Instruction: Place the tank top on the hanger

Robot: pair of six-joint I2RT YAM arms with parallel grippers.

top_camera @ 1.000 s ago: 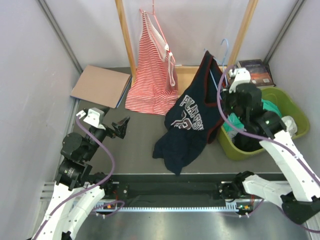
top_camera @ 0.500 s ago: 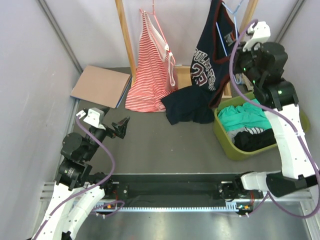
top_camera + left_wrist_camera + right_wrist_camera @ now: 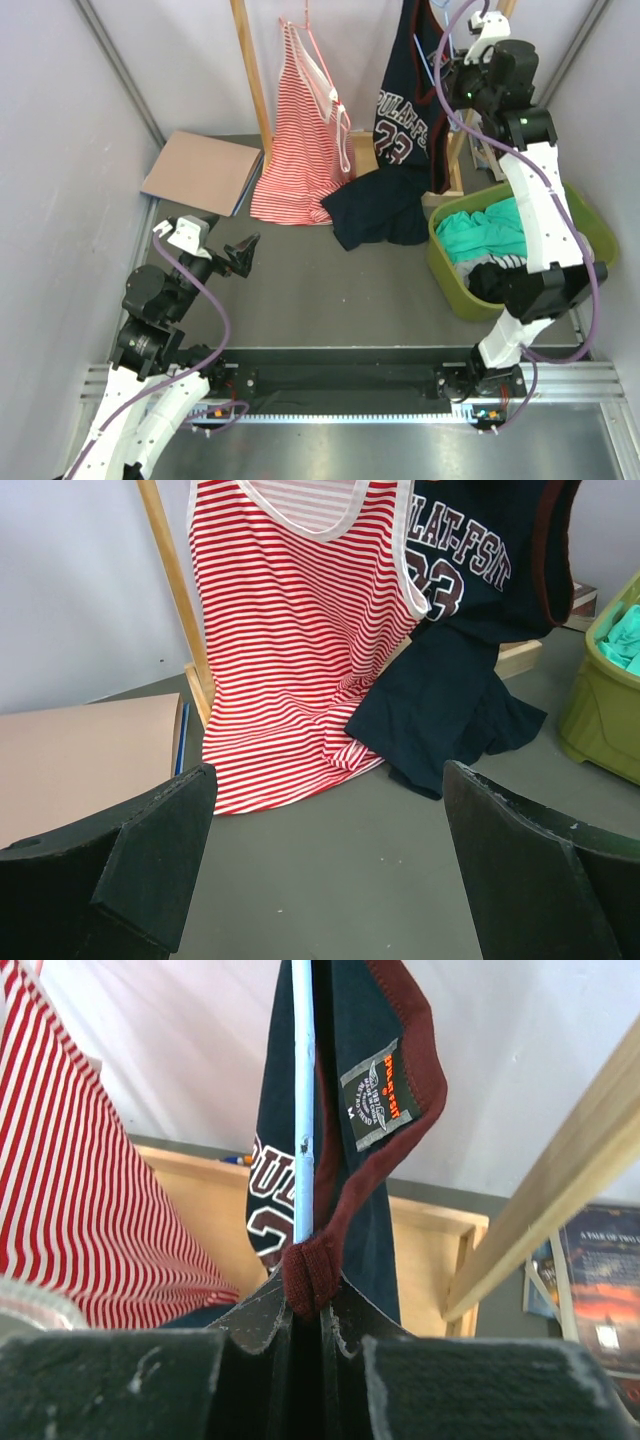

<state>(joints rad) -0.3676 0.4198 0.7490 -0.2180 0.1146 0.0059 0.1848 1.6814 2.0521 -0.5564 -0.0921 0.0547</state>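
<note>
The robot's right gripper will next lower the dark red trim together with the light-blue hanger wire, which runs in under the trim, and then it will open.
The dark navy tank top (image 3: 405, 120) with white lettering hangs high at the back right, and its lower part trails on the table. My right gripper (image 3: 448, 80) is raised beside it. In the right wrist view my right gripper (image 3: 312, 1295) is shut on the tank top's dark red trim (image 3: 405, 1020), with the light-blue hanger wire (image 3: 303, 1110) against the trim at the fingertips. The hanger wire also shows in the top view (image 3: 432, 68). My left gripper (image 3: 245, 255) is open and empty, low at the left. From its own view, that gripper (image 3: 325, 870) faces the tank top (image 3: 450, 680).
A red-and-white striped tank top (image 3: 305, 150) hangs on the wooden rack (image 3: 252, 70) next to the navy one. A green bin (image 3: 590, 225) of clothes stands at the right. A brown folder (image 3: 203, 170) lies at the back left. A book (image 3: 600, 1300) lies behind the rack.
My right arm has lifted the tank top and hanger from low over the table up and back toward the rack. The left arm has not moved.
</note>
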